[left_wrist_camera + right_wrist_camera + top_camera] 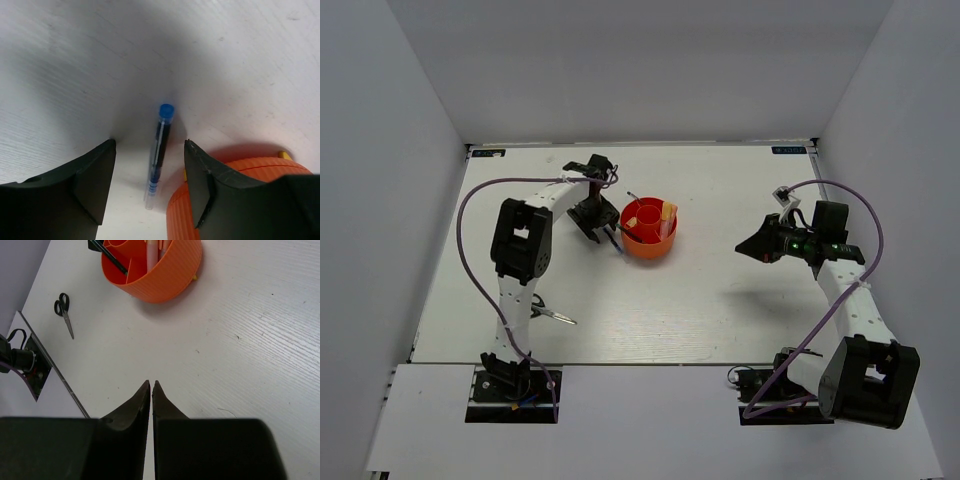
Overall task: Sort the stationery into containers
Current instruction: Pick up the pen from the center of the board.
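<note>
The blue pen is between the left gripper's open fingers beside the side of the tub, so the left gripper should next stay low, ease back and close on the pen's dark body [612,238] [160,145].
A blue pen [161,142] with a blue cap lies flat on the table, right beside the wall of the round orange-red tub [235,200]. My left gripper [150,143] is open and empty, low over the table, one finger on each side of the pen. In the top view the left gripper [611,238] is at the left side of the tub [649,240]. The tub [165,277] holds a dark pen [114,261], a pale-capped marker [149,250] and a yellow-orange marker [667,212]. My right gripper [151,384] is shut and empty, well right of the tub [747,246].
Small black-handled scissors [552,314] lie near the left arm's lower link; they also show in the right wrist view [64,314]. White walls enclose the table on three sides. A purple cable [470,200] loops off the left arm.
</note>
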Motion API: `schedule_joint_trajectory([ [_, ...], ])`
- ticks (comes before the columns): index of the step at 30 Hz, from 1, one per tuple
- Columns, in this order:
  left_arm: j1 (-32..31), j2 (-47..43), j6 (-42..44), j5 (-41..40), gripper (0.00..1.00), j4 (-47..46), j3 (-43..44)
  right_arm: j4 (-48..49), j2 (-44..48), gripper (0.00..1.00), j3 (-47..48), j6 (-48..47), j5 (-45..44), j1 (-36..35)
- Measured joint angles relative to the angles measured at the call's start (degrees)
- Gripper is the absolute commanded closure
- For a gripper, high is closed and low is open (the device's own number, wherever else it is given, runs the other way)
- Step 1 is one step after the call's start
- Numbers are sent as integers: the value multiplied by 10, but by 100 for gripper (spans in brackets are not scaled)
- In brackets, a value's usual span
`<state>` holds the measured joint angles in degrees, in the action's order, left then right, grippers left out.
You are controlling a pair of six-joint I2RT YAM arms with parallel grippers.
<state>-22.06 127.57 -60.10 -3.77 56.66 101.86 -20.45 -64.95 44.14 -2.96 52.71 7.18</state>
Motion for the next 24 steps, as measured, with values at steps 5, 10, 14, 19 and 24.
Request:
schedule_joint_trajectory([
  [5, -6, 20, 3, 0, 48, 10, 33, 0, 0, 93, 0, 1, 2, 5],
  [10, -8, 37, 19, -1, 54, 44, 58, 0, 0, 94, 0, 7, 2, 11],
  [14, -9, 38, 38, -4, 55, 75, 57, 0, 0, 94, 0, 11, 6, 15],
  [19, -7, 19, 56, -8, 60, 81, 18, 0, 0, 94, 0, 15, 15, 21],
  [24, -2, -17, 62, -9, 81, 77, -45, 0, 1, 96, 0, 19, 20, 26],
])
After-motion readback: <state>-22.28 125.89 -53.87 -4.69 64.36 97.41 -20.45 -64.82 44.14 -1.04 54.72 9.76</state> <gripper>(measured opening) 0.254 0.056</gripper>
